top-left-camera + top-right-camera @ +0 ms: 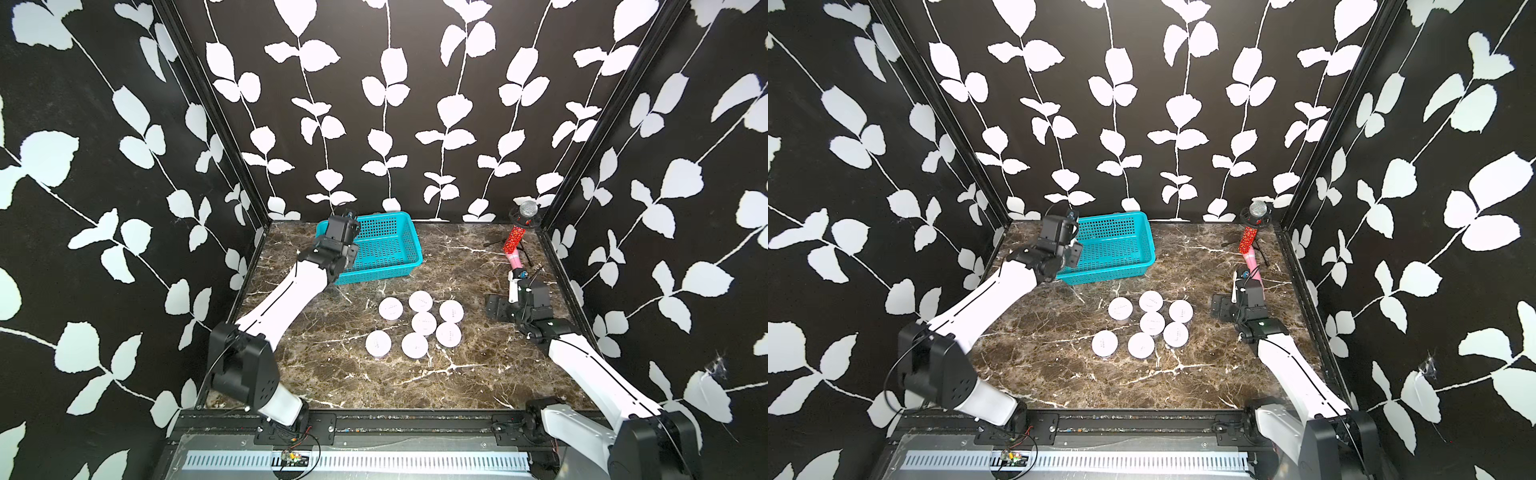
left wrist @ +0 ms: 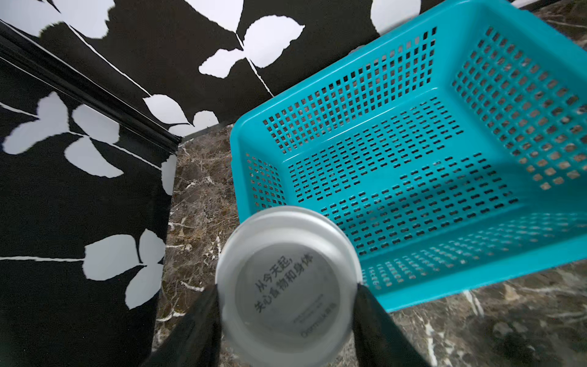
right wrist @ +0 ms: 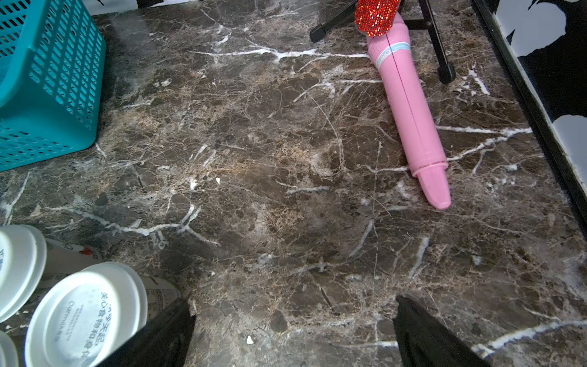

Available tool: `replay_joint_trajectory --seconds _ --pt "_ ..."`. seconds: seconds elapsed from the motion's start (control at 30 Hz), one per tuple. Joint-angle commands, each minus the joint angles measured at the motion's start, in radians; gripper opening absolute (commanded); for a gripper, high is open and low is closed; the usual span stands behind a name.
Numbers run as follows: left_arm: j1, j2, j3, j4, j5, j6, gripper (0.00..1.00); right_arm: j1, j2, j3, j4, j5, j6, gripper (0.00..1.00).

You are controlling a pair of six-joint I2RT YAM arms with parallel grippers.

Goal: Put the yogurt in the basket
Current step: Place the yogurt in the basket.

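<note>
The left gripper is above the turquoise basket's empty near corner, so it will lower the held yogurt cup past the basket's rim onto the basket's bare bottom and let go of it.
My left gripper (image 2: 287, 287) is shut on one yogurt cup (image 2: 286, 254), its white lid with dark print facing the wrist camera. It hangs over the near left corner of the empty turquoise basket (image 2: 349, 95). In both top views the left wrist (image 1: 338, 239) (image 1: 1059, 243) covers that corner of the basket (image 1: 374, 275) (image 1: 1108, 275), and the held cup is hidden. Several more yogurt cups (image 1: 423, 323) (image 1: 1152, 323) stand clustered mid-table. My right gripper (image 3: 293, 308) (image 1: 505, 297) is open over bare marble, just right of the cluster (image 3: 82, 314).
A pink toy microphone with a red glitter band (image 1: 513, 249) (image 3: 409, 105) leans on a small black tripod at the back right, ahead of the right gripper. Black leaf-patterned walls close in the back and both sides of the marble table (image 1: 332, 365).
</note>
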Motion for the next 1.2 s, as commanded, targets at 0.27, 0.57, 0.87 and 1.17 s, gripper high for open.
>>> replay_joint_trajectory --seconds 0.27,0.57,0.87,1.17 --pt "0.115 0.197 0.144 -0.1 0.205 -0.081 0.55 0.008 -0.031 0.045 -0.027 0.012 -0.004 0.99" --pt "0.125 0.277 0.177 -0.153 0.21 -0.092 0.55 0.009 -0.035 0.046 -0.028 0.009 -0.001 0.99" --pt "0.129 0.3 0.185 -0.211 0.207 -0.115 0.55 0.011 -0.04 0.046 -0.034 0.011 -0.002 0.99" --pt "0.138 0.332 0.195 -0.24 0.22 -0.133 0.57 0.01 -0.044 0.046 -0.035 0.01 -0.004 0.99"
